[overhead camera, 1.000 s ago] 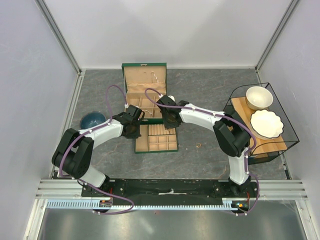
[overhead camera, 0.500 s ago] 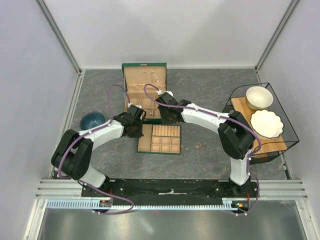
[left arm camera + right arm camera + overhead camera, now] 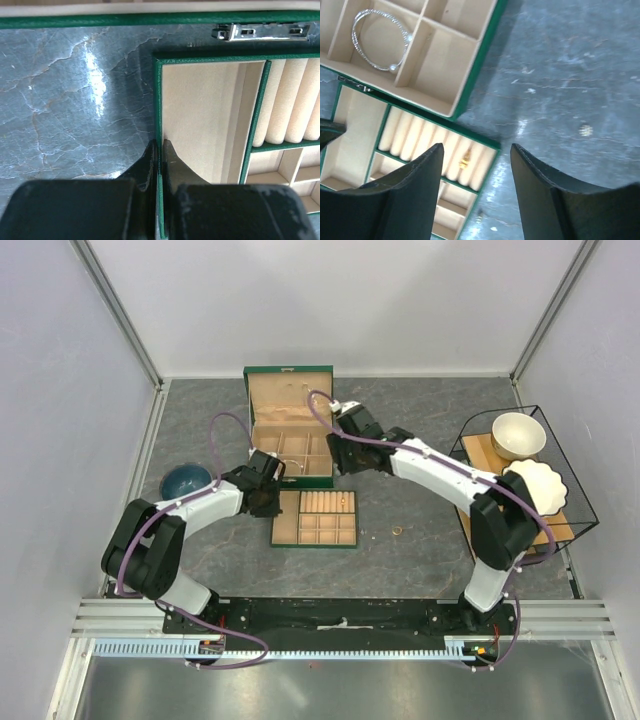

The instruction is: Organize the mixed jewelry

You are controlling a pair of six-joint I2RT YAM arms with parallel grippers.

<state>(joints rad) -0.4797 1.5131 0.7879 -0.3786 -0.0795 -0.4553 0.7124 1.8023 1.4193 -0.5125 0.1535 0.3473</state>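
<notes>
The loose gold ring lies below the right gripper and to its right in the top view, so the right gripper should next move down and back onto the ring.
The green box stands open, and a thin silver bangle lies in one of its tan compartments. The tan compartmented tray lies in front of it, with a small gold ring in its ring rolls. A tiny ring lies loose on the table right of the tray. My left gripper is shut on the tray's green left wall. My right gripper hangs open and empty above the box's right front corner.
A dark blue bowl sits at the left. A black wire rack at the right holds a white bowl and a white scalloped plate on a wooden board. White walls enclose the table.
My right gripper has drawn back from over the tray toward the box's right side. The tray has straightened slightly. The left gripper keeps its hold.
</notes>
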